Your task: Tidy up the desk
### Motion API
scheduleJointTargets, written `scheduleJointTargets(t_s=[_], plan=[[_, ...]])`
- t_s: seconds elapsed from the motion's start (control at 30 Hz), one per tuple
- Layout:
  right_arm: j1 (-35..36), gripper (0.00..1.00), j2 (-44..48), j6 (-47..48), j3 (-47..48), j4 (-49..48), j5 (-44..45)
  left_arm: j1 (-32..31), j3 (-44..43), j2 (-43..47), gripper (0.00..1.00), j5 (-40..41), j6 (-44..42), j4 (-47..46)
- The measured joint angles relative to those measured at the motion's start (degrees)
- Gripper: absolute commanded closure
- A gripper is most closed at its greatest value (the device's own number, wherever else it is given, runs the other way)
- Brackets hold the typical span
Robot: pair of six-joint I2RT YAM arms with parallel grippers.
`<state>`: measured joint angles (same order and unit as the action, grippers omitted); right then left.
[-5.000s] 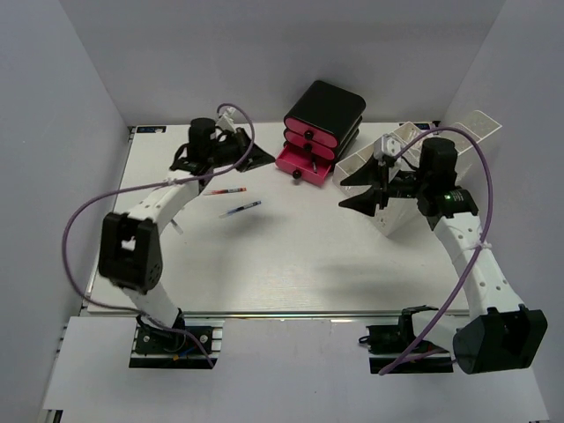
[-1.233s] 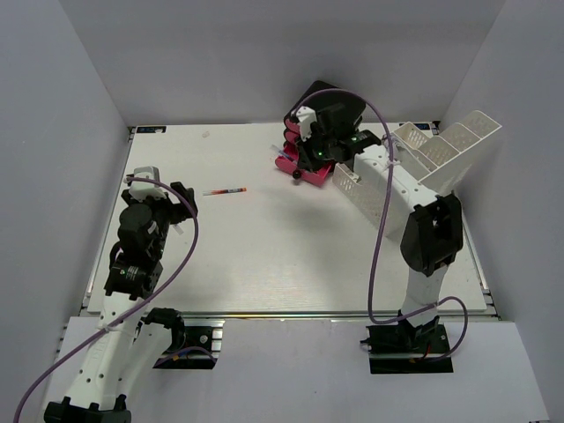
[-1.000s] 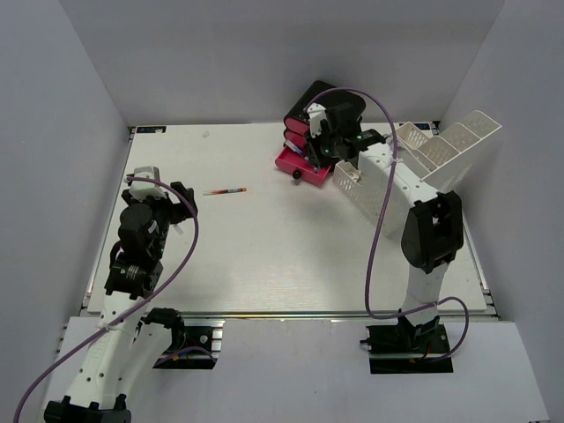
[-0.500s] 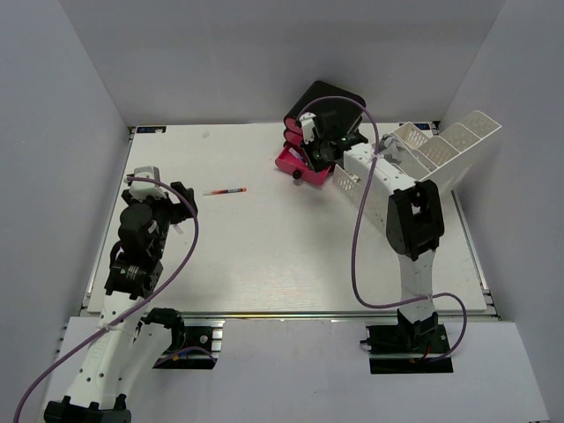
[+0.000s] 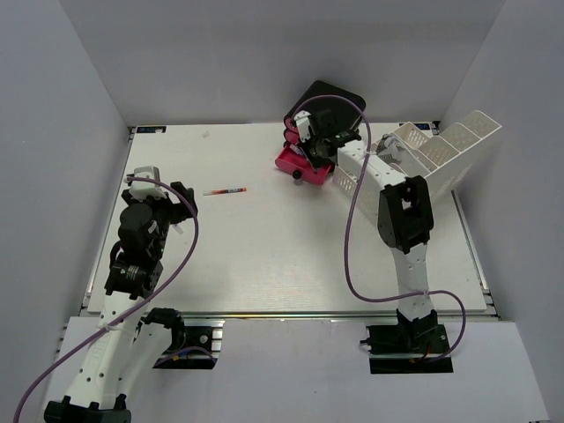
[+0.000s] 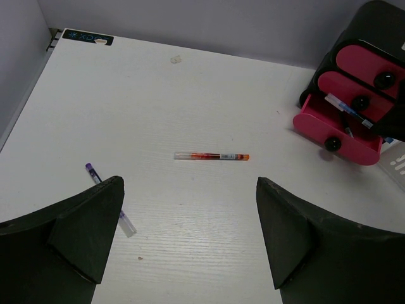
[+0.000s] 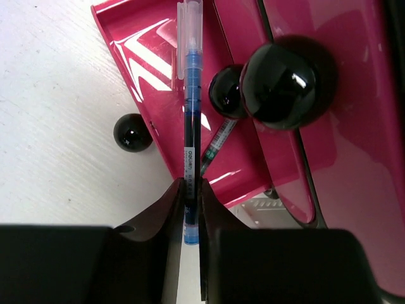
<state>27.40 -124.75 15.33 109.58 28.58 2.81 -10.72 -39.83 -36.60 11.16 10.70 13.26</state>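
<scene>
Most of the blue pen (image 7: 190, 120) is already above the bottom of the open bottom drawer. Next, my right gripper should go down a little toward it and let go of the pen.
My right gripper (image 7: 192, 183) is shut on a blue pen (image 7: 190, 120) with a clear cap. It holds the pen over the open bottom drawer (image 7: 158, 82) of the black-and-pink drawer unit (image 5: 322, 119). Another pen (image 7: 215, 142) lies inside that drawer. In the top view the right gripper (image 5: 310, 145) is at the unit's front. On the white desk (image 5: 282, 247) a red pen (image 5: 225, 190) lies left of the centre. My left gripper (image 6: 188, 190) is open and empty above the desk's left side, with the red pen (image 6: 212, 156) ahead of it and a purple-capped pen (image 6: 109, 204) by its left finger.
A white perforated tray (image 5: 436, 150) leans at the back right, just behind the right arm. The silver rail (image 5: 282, 313) runs along the near edge. Grey walls enclose the desk on three sides.
Five seconds ago the blue pen lay on the desk and the left arm reached to the back. In the last second the right gripper has shifted slightly over the drawer with the pen. The left arm has stayed still.
</scene>
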Motion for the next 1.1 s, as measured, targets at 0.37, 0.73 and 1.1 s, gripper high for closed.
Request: scheduleJointTargets(t_s=[0.37,0.73,1.1], plan=[[0.1,1.00,-4.0,2.5,3.6,0.0,0.4,0.0,0.0,-0.1,0.05,0.0,0.0,0.0],[0.4,0.73,-5.4,4.2,3.8,0.0,2.0,0.0,0.0,-0.1,0.05,0.0,0.0,0.0],[0.6,0.78,-4.8,4.8,3.9,0.9,0.8,0.0,0.0,-1.2,0.09,-0.5,-0.1,-0.6]])
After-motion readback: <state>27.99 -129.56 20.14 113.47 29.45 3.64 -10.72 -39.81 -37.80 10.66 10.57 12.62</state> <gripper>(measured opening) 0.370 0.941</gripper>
